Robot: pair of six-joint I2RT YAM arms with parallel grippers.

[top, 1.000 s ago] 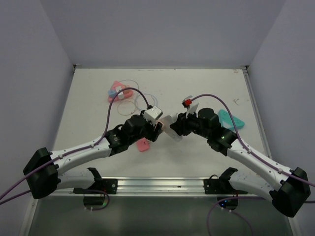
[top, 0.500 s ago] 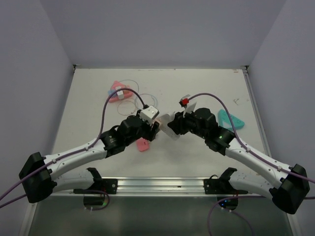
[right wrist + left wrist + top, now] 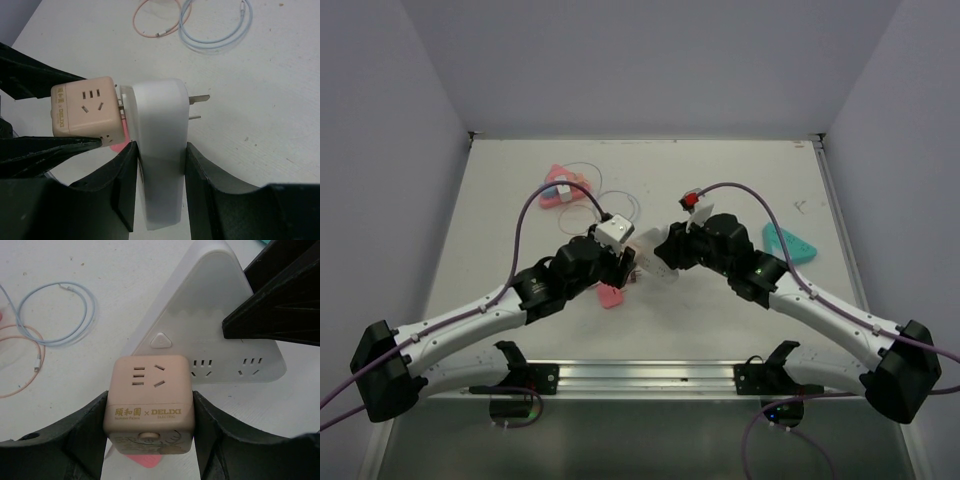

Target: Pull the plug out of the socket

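Observation:
The left gripper pulls away next, then lowers to the tabletop outward of the pink piece and releases, since the plug's pins reach into the socket.
A beige cube plug (image 3: 149,402) with gold lettering is gripped by my left gripper (image 3: 149,426), which is shut on its two sides. Its metal pins (image 3: 120,103) show in a narrow gap and run into a white triangular socket (image 3: 159,145). My right gripper (image 3: 159,192) is shut on that socket's flat faces. The socket also shows in the left wrist view (image 3: 200,335) and from above (image 3: 656,256), held between the two wrists above the table. The socket's own prongs (image 3: 199,98) stick out on its far side.
A small pink piece (image 3: 610,295) lies on the table under the left wrist. A pink triangular adapter (image 3: 560,187) sits far left and a teal one (image 3: 790,243) on the right. Thin blue cable loops (image 3: 60,315) and orange ones (image 3: 155,20) lie behind the grippers.
Both grippers, still holding the cube and the socket, have shifted slightly left and farther from the arm bases. The cube and socket stay joined.

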